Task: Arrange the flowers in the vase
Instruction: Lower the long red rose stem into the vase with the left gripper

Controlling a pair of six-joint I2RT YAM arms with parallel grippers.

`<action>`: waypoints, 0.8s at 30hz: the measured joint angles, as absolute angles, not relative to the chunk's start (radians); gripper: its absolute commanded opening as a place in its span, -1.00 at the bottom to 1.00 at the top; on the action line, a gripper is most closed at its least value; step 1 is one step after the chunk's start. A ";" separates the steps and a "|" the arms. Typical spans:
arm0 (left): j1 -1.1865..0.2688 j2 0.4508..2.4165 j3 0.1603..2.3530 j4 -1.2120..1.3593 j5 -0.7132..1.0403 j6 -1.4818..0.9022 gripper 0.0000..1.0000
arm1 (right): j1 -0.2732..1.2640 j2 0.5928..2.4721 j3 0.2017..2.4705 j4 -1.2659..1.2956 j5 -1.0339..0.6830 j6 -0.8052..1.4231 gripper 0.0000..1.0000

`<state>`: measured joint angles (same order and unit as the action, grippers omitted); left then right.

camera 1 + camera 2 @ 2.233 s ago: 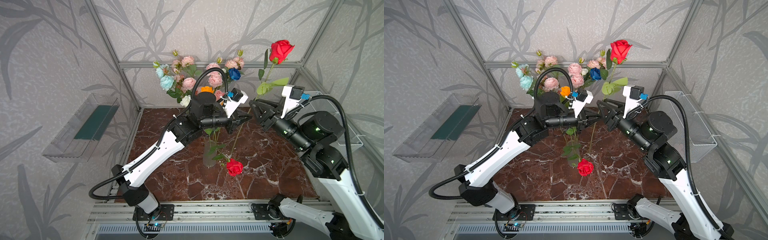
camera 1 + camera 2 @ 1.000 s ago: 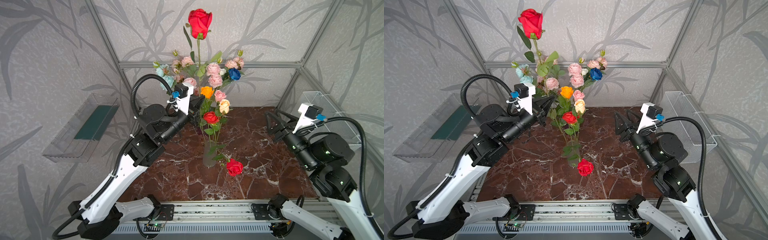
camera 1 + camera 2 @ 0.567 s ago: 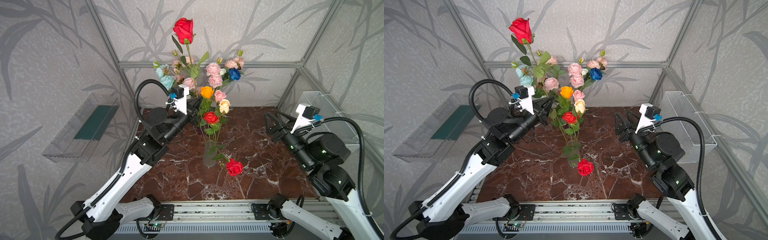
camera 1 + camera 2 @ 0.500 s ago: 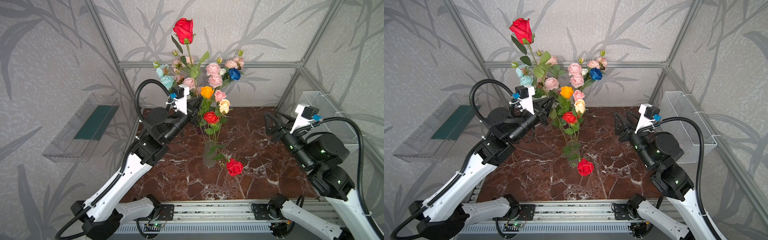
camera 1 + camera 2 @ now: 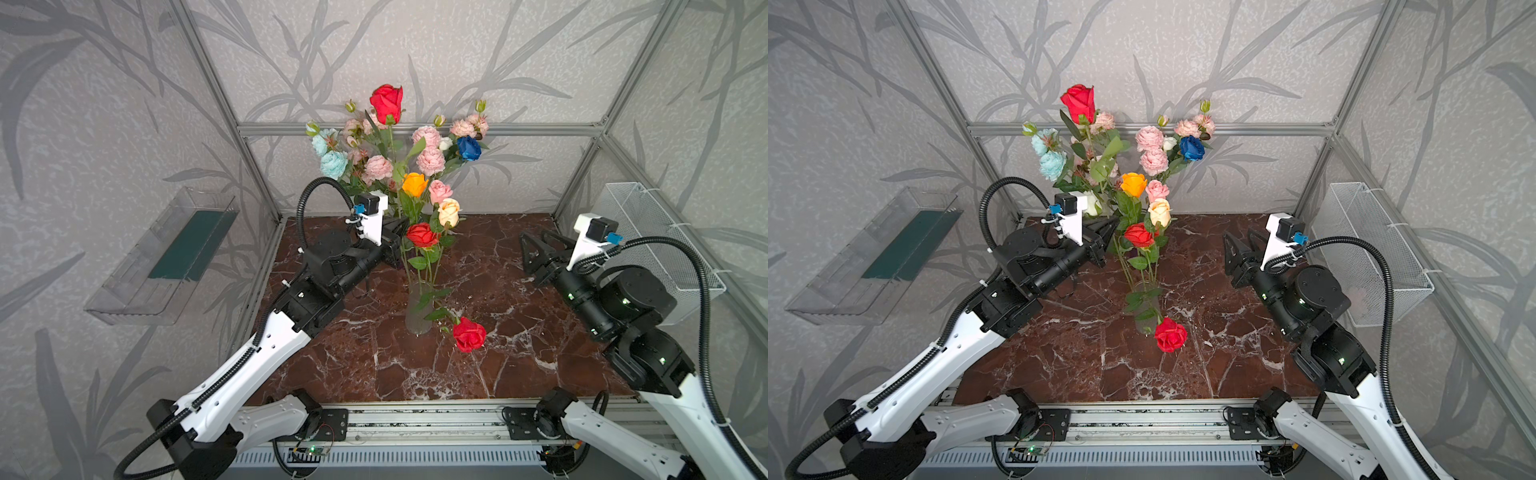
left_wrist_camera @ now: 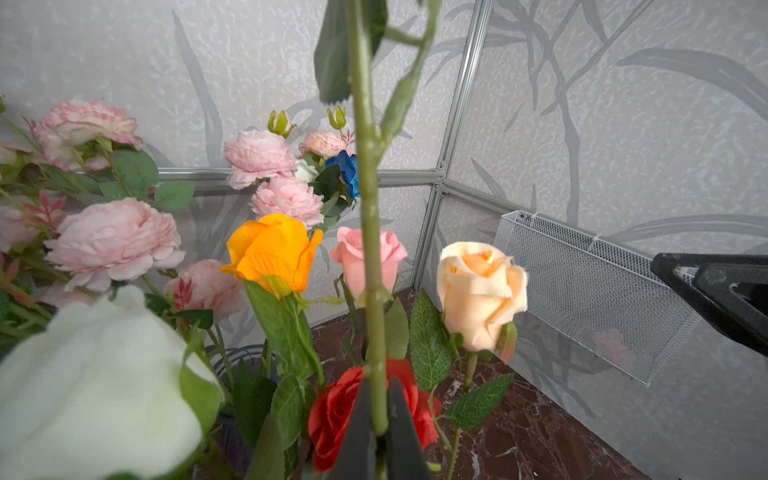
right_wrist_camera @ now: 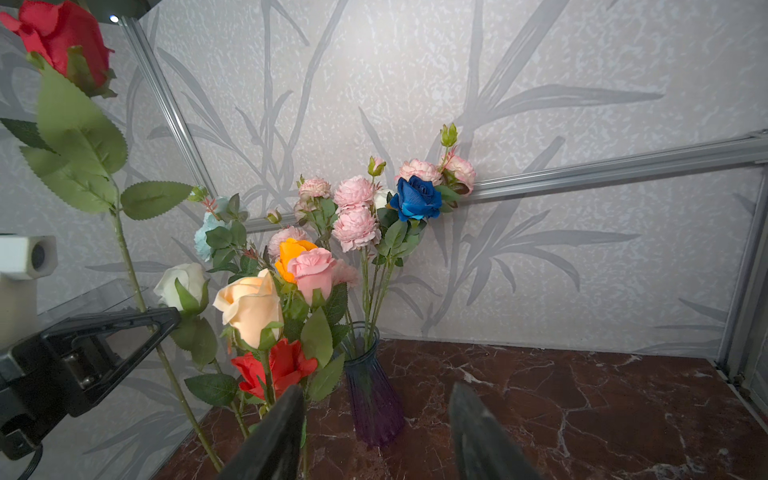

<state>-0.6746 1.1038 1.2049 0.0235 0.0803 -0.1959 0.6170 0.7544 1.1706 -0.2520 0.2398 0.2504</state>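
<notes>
The clear vase's opening (image 5: 421,284) lies below my left gripper. The red rose's stem goes down toward it next for the release, as the red rose still towers over the bouquet.
My left gripper (image 5: 400,232) (image 6: 378,419) is shut on the green stem (image 6: 368,208) of a tall red rose (image 5: 386,103) (image 7: 62,37), which it holds upright beside the bouquet. Below the grip the stem slants down toward the clear vase (image 5: 417,309); I cannot tell whether its end is inside. That vase holds orange (image 5: 414,183), pink, cream (image 5: 449,211) and red roses, and one red rose (image 5: 469,334) droops over its side. A dark vase (image 7: 372,386) at the back carries frilly pink and turquoise flowers (image 5: 333,164) and a blue rose (image 5: 468,148). My right gripper (image 5: 536,245) (image 7: 376,388) is open and empty, off to the right.
A clear plastic tray (image 5: 166,257) hangs on the left wall and a white wire basket (image 5: 656,241) on the right wall. A white rose (image 6: 95,382) sits close to the left wrist camera. The floor is dark red marble (image 5: 498,353).
My left arm has lowered the red rose and brought it right, toward the bouquet. The right arm has moved lower and stays open.
</notes>
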 measured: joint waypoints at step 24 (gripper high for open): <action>-0.675 1.115 1.199 0.084 0.113 -0.221 -1.00 | 0.617 0.748 1.147 -0.252 0.245 0.251 0.15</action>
